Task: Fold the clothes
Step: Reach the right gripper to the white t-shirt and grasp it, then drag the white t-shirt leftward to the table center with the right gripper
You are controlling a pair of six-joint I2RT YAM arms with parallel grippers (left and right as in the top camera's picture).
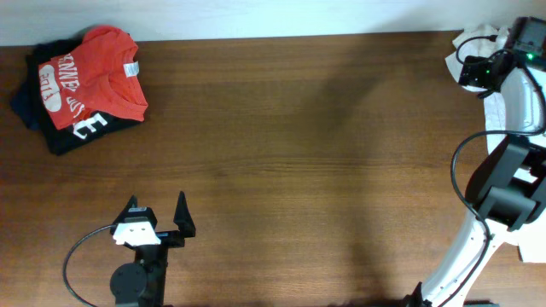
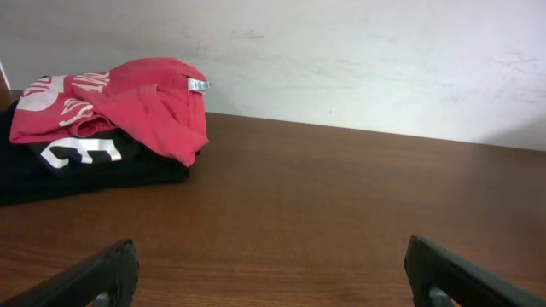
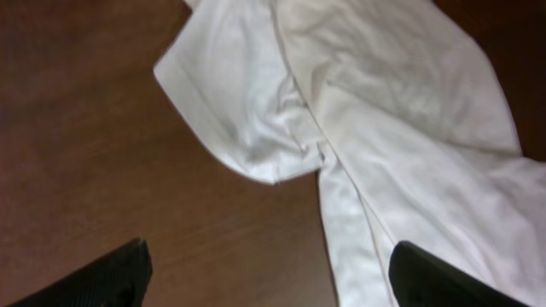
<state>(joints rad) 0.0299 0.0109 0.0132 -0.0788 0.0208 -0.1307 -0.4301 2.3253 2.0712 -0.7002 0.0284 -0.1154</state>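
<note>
Next, my right gripper moves down with open fingers onto the hemmed sleeve's near corner [image 1: 467, 88] [image 3: 271, 176], since that corner juts out over bare wood and leaves the sleeve's edge exposed.
The white T-shirt [image 1: 475, 37] lies crumpled at the table's far right edge, mostly hidden under my right arm. The right wrist view shows its thin white fabric [image 3: 401, 128] with a hemmed sleeve pointing left; no print is visible. My right gripper [image 3: 269, 269] is open and empty, hovering above the shirt's left edge, with one finger over bare wood and the other over fabric. My left gripper [image 1: 157, 210] is open and empty near the front left of the table, far from the shirt. The shirt does not show in the left wrist view [image 2: 273, 273].
A red shirt with white lettering [image 1: 90, 81] lies on dark folded garments [image 1: 38, 115] at the back left; both also show in the left wrist view, the red shirt [image 2: 136, 98] on the dark pile [image 2: 77, 170]. A pale wall [image 2: 341, 60] runs behind the wooden table [image 1: 299, 153].
</note>
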